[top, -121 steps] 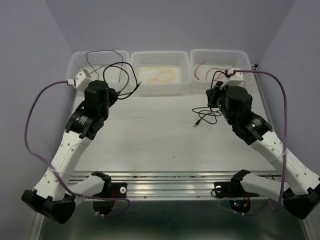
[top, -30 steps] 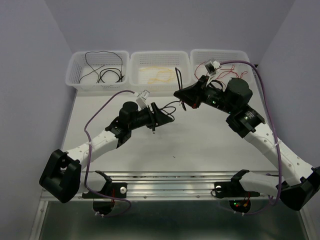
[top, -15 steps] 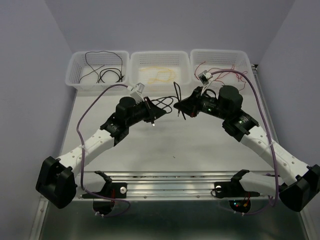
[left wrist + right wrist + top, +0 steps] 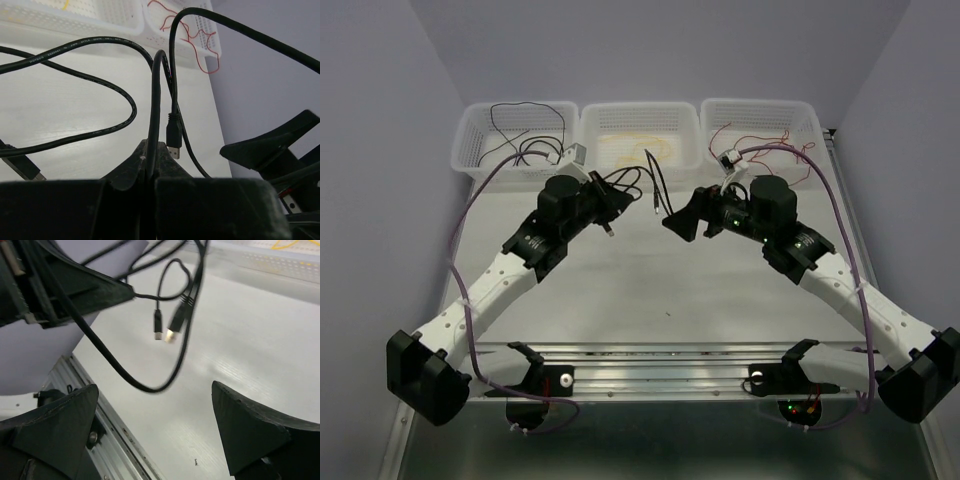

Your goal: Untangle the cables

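Note:
My left gripper moves outward over one basket (image 4: 515, 142) and lowers next, since that basket already holds black cables like the one in my fingertips.
My left gripper (image 4: 612, 200) is shut on a black cable (image 4: 638, 182), held above the table with its loops and plugs dangling. In the left wrist view the strand (image 4: 156, 100) runs straight up out of the closed jaws (image 4: 151, 152), with a USB plug (image 4: 173, 139) hanging beside it. My right gripper (image 4: 681, 222) stands open just right of the hanging cable, holding nothing. In the right wrist view its wide-apart fingers (image 4: 75, 415) frame bare table, while a black loop (image 4: 150, 388) and two plugs (image 4: 166, 325) dangle ahead.
Three white baskets line the back edge: the left one (image 4: 470, 150) holds black cables (image 4: 525, 150), the middle one (image 4: 592, 150) a yellow cable (image 4: 645, 152), the right one (image 4: 808, 125) red cables (image 4: 760, 138). A metal rail (image 4: 660, 355) runs along the table's near edge.
My right gripper has opened and let go of the black cable, dropping a little lower. My left gripper, now shut on the cable, has carried it back and to the left.

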You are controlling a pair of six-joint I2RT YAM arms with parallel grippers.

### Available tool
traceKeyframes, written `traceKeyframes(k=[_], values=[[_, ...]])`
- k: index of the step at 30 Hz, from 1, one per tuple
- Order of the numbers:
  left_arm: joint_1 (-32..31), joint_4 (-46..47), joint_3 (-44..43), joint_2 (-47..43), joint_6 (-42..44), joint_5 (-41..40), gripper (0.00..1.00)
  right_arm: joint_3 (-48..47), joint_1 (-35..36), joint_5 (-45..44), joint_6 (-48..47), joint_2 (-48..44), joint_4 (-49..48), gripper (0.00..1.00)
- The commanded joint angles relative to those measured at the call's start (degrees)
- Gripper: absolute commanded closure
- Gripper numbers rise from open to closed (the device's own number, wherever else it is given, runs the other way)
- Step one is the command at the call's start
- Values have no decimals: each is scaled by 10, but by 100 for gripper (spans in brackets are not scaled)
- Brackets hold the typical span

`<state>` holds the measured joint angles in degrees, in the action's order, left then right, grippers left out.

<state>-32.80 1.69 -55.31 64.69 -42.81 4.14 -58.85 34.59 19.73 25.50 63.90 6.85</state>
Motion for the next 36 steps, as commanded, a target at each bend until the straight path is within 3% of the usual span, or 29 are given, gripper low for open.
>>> traceKeyframes(k=[1,8,15,19,27,29,32,34,35,36], values=[[53,-22,-76,-7,17,-35,100,-12,4,-92,7,-18,26,0],[205,-105,-187,43,42,-18,100,12,4,-216,23,-69,41,0],[342,-127,-314,155,58,-5,100,41,4,-238,3,-113,40,0],[362,-103,-408,259,103,-31,100,47,4,-270,-7,-101,40,0],[407,-93,-595,470,189,25,100,49,4,-319,-17,-47,39,0],[412,-112,-649,547,203,27,100,51,4,-322,-19,-34,38,0],[415,-206,-808,641,219,5,100,42,4,-330,-26,-10,37,0],[418,-229,-844,670,226,23,34,35,4,-339,-26,2,38,0],[418,-234,-847,673,226,29,6,33,4,-348,-26,10,37,0],[418,-224,-827,665,225,38,1,29,4,-350,-26,11,36,0]])
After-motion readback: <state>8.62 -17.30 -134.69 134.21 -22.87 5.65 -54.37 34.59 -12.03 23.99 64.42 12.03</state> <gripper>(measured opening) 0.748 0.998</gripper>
